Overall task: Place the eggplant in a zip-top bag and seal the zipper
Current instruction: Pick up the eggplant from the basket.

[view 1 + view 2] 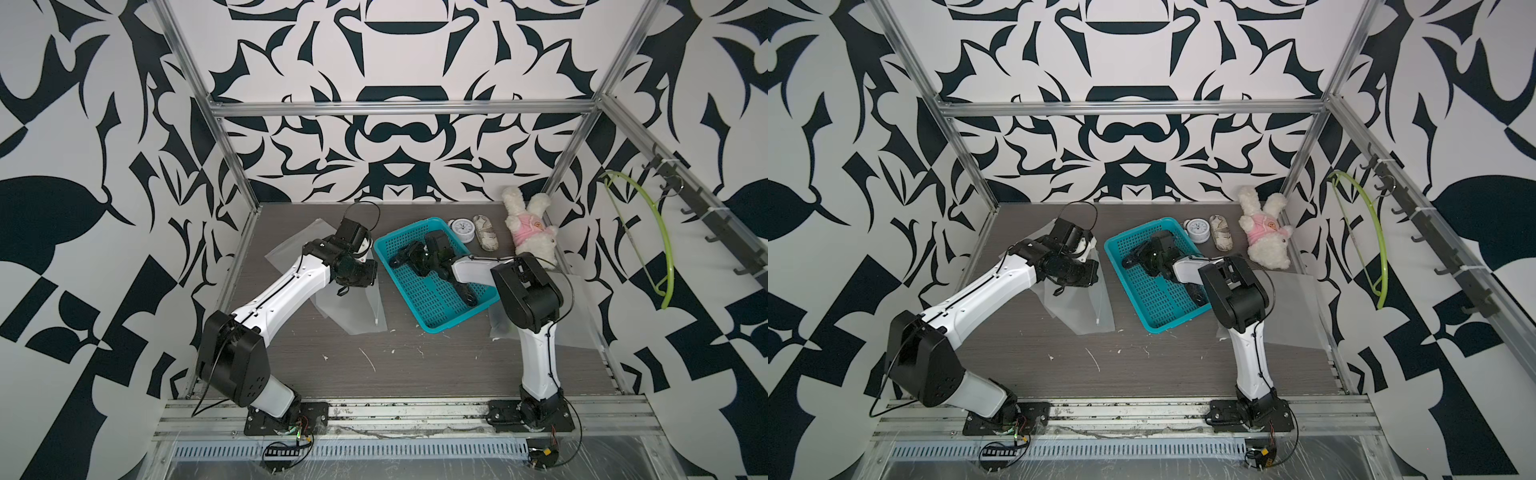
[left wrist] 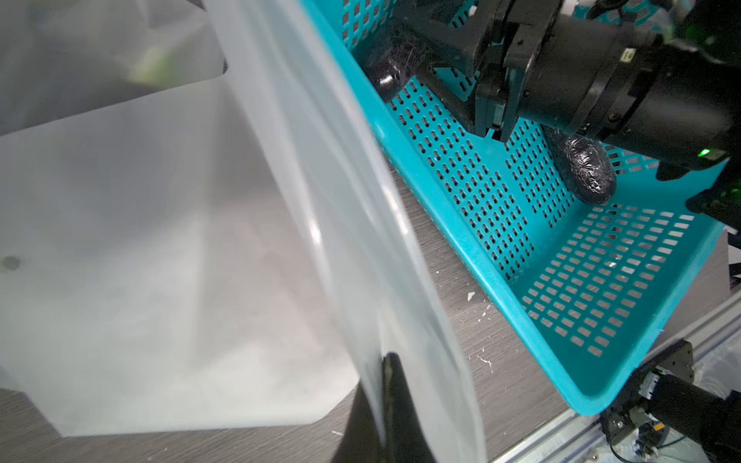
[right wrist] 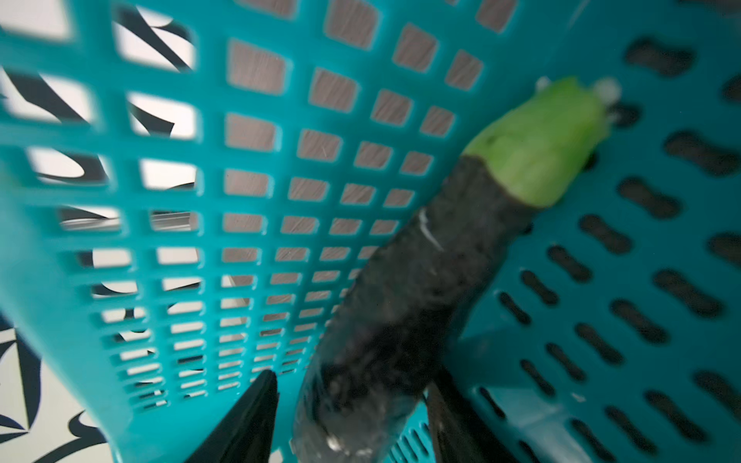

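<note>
Next, my right gripper slides its fingers along the eggplant's dark body (image 3: 397, 320) toward the green cap and closes. They straddle only the eggplant's end, and its body extends beyond.
The eggplant (image 3: 421, 280), dark with a green cap, lies in the teal basket (image 1: 436, 328) with its cap toward the wall. My right gripper (image 3: 353, 381) straddles its near end, open, with a gap at one finger (image 3: 256, 409). In both top views the right gripper (image 1: 409, 259) (image 1: 1140, 259) reaches into the basket. The clear zip-top bag (image 1: 353, 307) (image 1: 1088, 299) lies left of the basket. My left gripper (image 2: 391, 401) is shut on an edge of the zip-top bag (image 2: 341, 240) and holds it up off the table.
A second dark wrapped eggplant (image 2: 585, 172) lies in the basket under my right arm. More clear bags lie at the far left (image 1: 291, 245) and under the right arm (image 1: 582, 316). A small clock (image 1: 462, 229), a small beige shoe (image 1: 486, 235) and a plush rabbit (image 1: 530, 232) sit behind the basket.
</note>
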